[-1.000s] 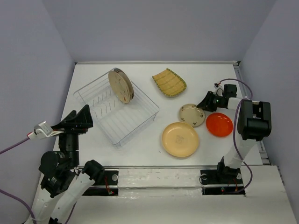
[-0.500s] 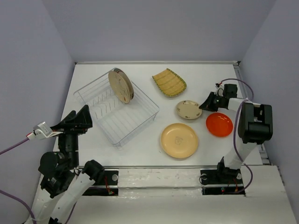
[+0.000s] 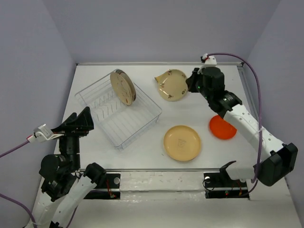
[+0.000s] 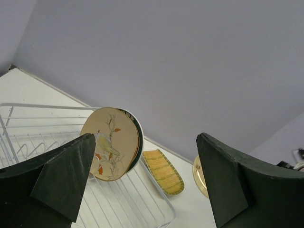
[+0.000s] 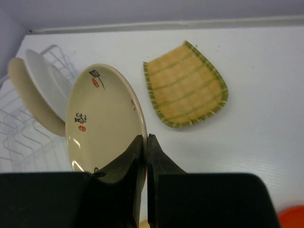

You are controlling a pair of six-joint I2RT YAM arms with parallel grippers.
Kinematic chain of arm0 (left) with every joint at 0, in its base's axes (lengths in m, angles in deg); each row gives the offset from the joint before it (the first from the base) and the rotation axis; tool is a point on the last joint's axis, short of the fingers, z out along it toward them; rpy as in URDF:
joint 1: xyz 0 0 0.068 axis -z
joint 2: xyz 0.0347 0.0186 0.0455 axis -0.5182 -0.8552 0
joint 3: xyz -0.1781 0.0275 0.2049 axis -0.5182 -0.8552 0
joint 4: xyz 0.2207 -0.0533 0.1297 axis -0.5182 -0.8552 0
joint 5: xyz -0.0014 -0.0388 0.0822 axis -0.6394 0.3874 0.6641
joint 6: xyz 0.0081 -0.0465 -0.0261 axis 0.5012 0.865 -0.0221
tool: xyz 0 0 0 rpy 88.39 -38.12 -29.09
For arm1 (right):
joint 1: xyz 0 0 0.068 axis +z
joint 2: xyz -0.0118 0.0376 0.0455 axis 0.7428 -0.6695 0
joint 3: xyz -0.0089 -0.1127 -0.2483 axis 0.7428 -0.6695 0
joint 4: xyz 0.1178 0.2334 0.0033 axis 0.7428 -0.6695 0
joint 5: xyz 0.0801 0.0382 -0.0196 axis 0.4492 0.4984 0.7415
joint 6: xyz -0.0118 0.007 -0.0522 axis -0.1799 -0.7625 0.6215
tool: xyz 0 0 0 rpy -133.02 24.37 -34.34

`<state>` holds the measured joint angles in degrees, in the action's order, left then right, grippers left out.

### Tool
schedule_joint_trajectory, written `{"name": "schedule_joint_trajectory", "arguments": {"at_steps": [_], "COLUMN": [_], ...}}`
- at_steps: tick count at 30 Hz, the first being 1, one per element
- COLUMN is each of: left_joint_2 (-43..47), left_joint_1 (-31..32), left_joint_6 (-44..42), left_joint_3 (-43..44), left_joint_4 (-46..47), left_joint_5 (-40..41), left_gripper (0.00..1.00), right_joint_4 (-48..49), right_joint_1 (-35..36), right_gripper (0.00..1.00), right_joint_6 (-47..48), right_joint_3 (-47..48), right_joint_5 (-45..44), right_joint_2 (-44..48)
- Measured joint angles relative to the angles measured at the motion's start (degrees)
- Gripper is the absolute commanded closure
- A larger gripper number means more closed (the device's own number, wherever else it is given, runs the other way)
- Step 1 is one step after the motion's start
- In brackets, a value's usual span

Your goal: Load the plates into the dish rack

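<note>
I need to swing my right gripper across and down to release the tan plate beside the upright plates, as they lie to its left in the top view.
My right gripper (image 3: 189, 86) is shut on the rim of a small tan plate (image 3: 173, 85) and holds it tilted in the air over the yellow ribbed plate (image 5: 186, 85); it also shows in the right wrist view (image 5: 104, 124). The clear wire dish rack (image 3: 118, 110) stands at the left with two plates (image 3: 122, 87) upright in its far end. A large tan plate (image 3: 183, 142) and a small orange-red plate (image 3: 223, 127) lie flat on the table. My left gripper (image 4: 142, 185) is open and empty, raised to the left of the rack.
The rack's wire wall (image 4: 28, 107) and its upright plates (image 4: 111, 142) show in the left wrist view, with the yellow plate (image 4: 164, 172) beyond. Grey walls close in the table on three sides.
My right gripper has lifted the small tan plate off the table and carried it up and left, over the yellow ribbed plate. The left arm has not moved.
</note>
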<state>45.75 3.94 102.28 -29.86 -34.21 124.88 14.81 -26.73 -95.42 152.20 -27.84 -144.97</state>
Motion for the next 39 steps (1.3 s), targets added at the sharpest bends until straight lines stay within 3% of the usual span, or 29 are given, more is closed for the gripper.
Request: {"name": "schedule_joint_trajectory", "arguments": {"at_steps": [3, 5, 8, 12, 17, 21, 39], "left_joint_2": [-0.02, -0.02, -0.02, -0.02, 0.17, 0.76, 1.31], "left_joint_1": [-0.31, -0.68, -1.07, -1.14, -1.14, -1.14, -1.14], "left_joint_6": [0.02, 0.04, 0.04, 0.09, 0.11, 0.11, 0.11], "left_joint_3": [0.0, 0.0, 0.0, 0.0, 0.0, 0.0, 0.02], "left_joint_4": [-0.02, -0.02, -0.17, -0.61, -1.27, -1.51, -1.57], "left_joint_5": [0.96, 1.9, 3.26, 5.11, 6.86, 7.67, 8.24], "left_gripper": [0.01, 0.01, 0.01, 0.01, 0.01, 0.01, 0.01], "right_joint_4": [-0.68, -0.5, 2.12, 6.16, 11.67, 15.28, 26.4], "right_joint_1": [14.23, 24.81, 32.79, 38.45, 41.31, 42.4, 42.45], "right_gripper": [0.93, 0.93, 0.93, 0.93, 0.93, 0.93, 0.93], "right_joint_6": [0.94, 3.34, 8.59, 18.4, 31.85, 40.17, 52.98], "right_joint_3": [8.33, 18.01, 30.45, 47.3, 63.76, 71.56, 73.35], "right_joint_5": [-14.19, -23.43, -33.64, -43.5, -49.55, -51.25, -53.24], "right_joint_2": [-1.51, -7.78, -18.75, -37.38, -57.46, -67.32, -71.3]}}
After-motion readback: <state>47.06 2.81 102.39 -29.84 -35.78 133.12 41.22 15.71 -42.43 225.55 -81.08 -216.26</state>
